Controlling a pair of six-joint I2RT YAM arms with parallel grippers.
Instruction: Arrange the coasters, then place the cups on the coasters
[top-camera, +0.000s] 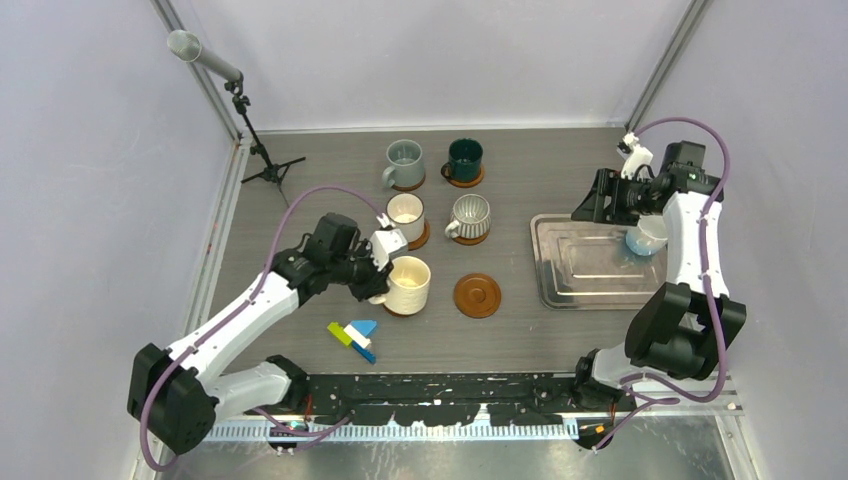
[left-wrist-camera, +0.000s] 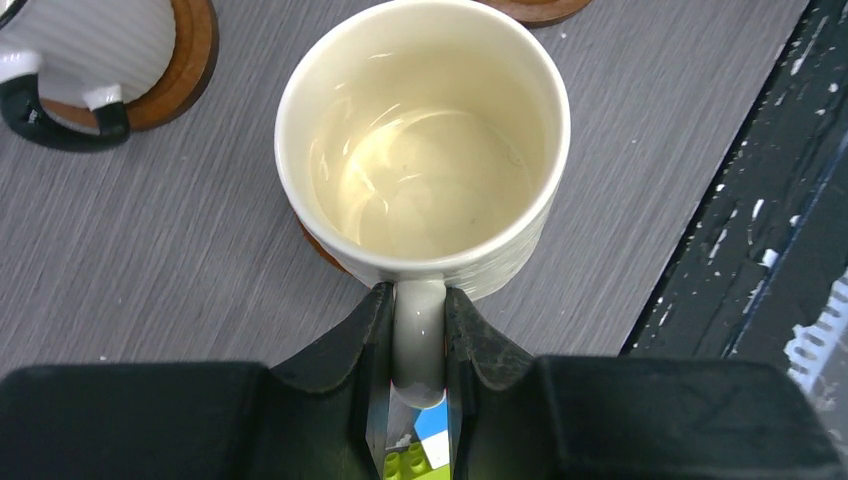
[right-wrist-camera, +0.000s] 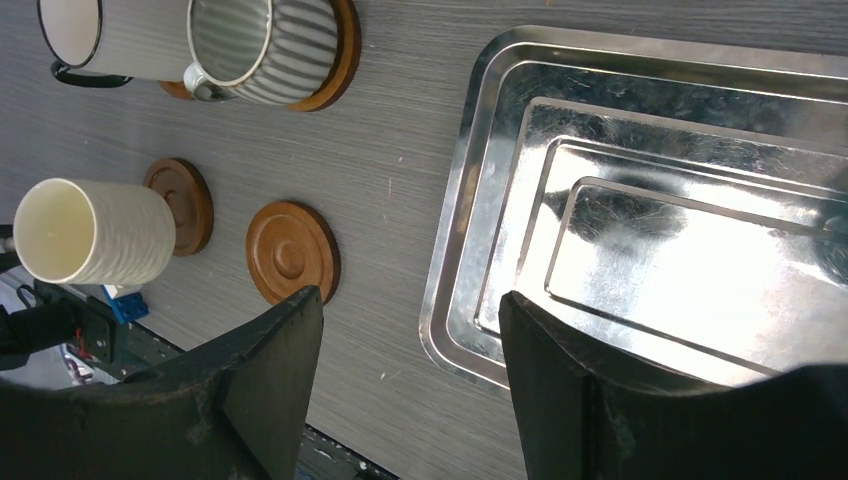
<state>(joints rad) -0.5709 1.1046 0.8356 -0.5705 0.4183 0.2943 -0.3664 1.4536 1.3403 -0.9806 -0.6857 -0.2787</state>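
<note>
The left gripper should next move down until the cream cup touches the wooden coaster (left-wrist-camera: 319, 246) below the gripper and let go of the handle, because the cup is still hovering.
My left gripper (left-wrist-camera: 418, 335) is shut on the handle of the cream cup (left-wrist-camera: 420, 150), which is upright over a coaster (left-wrist-camera: 316, 245) whose edge peeks out beneath it; I cannot tell whether it rests on it. Grey-blue (top-camera: 404, 163), dark green (top-camera: 465, 158), white (top-camera: 406, 213) and ribbed grey-beige (top-camera: 469, 216) cups each stand on a coaster. One coaster (top-camera: 477, 295) lies bare right of the cream cup (top-camera: 408, 285). A pale cup (top-camera: 648, 236) sits on the tray, partly hidden by the right arm. My right gripper (right-wrist-camera: 410, 320) hangs open over the tray's left rim, holding nothing.
The steel tray (top-camera: 585, 270) lies at the right. Small coloured blocks (top-camera: 355, 336) sit near the front edge, just below the left gripper (top-camera: 383, 283). A camera tripod (top-camera: 262, 160) stands at the back left. A black rail (top-camera: 450, 390) runs along the near edge.
</note>
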